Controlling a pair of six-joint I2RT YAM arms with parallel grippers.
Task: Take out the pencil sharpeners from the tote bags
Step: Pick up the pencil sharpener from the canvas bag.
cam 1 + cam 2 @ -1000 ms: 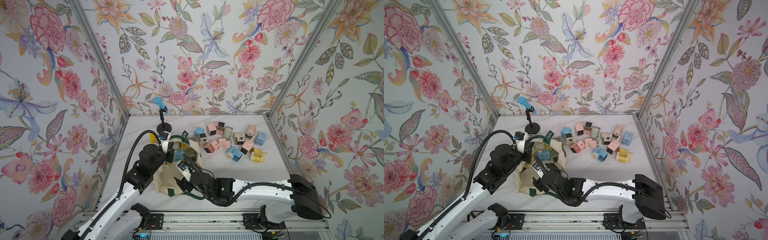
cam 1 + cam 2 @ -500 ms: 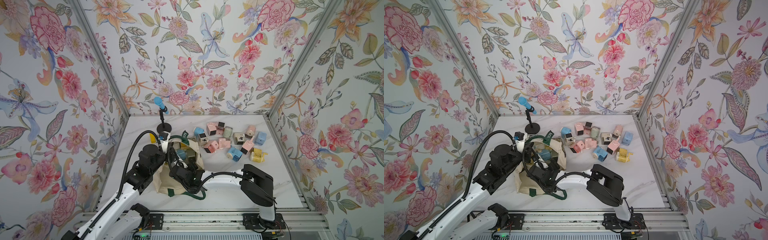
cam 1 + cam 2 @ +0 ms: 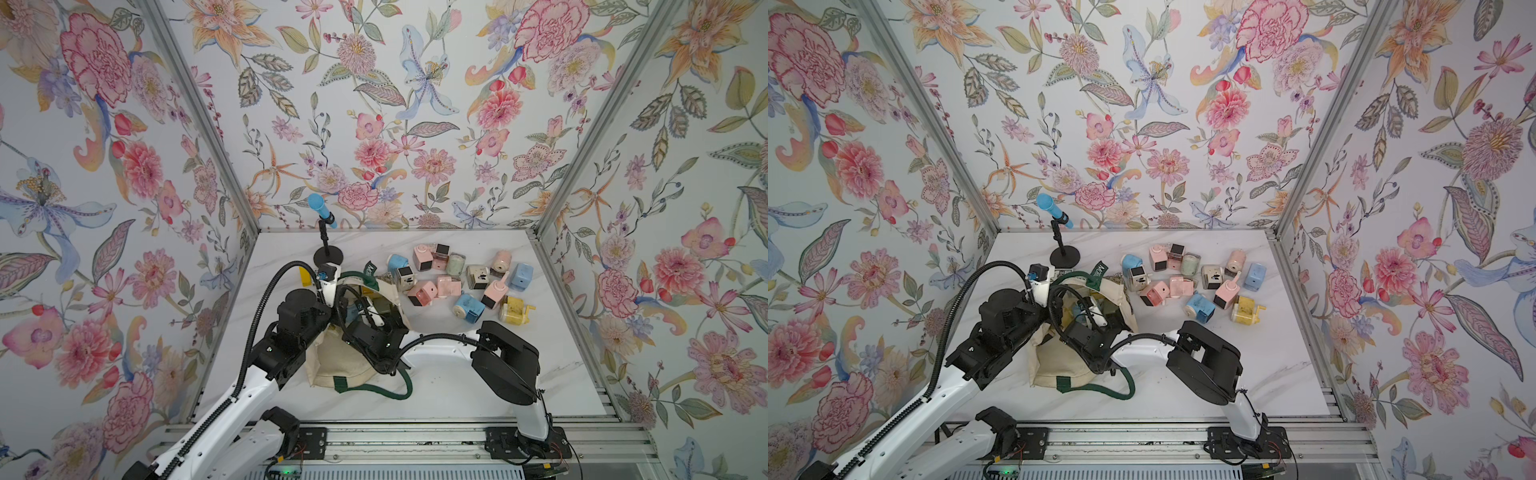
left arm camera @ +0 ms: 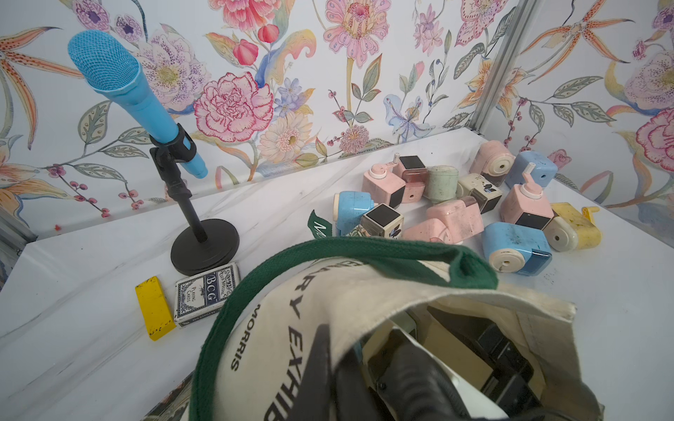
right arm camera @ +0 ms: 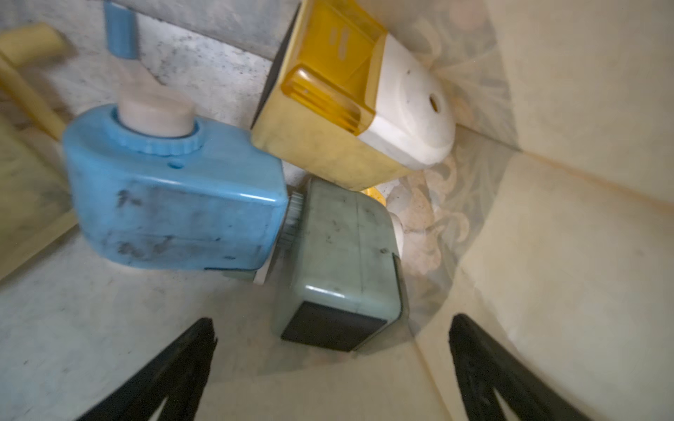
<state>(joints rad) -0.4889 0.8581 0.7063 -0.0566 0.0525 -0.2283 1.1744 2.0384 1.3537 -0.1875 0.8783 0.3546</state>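
The near end of the sage green sharpener [image 5: 345,294] faces my open fingers. My right gripper moves deeper into the tote bag next and closes across it.
The cream tote bag [image 3: 340,365] [image 3: 1054,365] lies left of the table's middle with its mouth gaping. My left gripper [image 4: 333,350] [image 3: 333,296] is shut on the tote's rim [image 4: 277,328], one finger outside the canvas and one inside, and holds the mouth up. Inside the bag, my right gripper [image 5: 332,320] [image 3: 369,311] stands open and empty. Just ahead of its fingers lie three pencil sharpeners: a sage green one [image 5: 343,255], a blue one [image 5: 175,197] and a yellow one [image 5: 339,109]. Several more sharpeners [image 3: 457,282] [image 3: 1192,282] [image 4: 456,204] lie on the table to the right of the bag.
A blue microphone [image 3: 322,210] on a black stand [image 3: 328,257] rises behind the bag. A yellow bar [image 4: 155,308] and a card deck [image 4: 206,293] lie by its base. A green strap [image 3: 374,390] trails in front of the bag. Walls close in three sides.
My right arm has folded back and its gripper has gone deeper into the tote's mouth, jaws spreading wider. The left gripper and the tote have stayed put.
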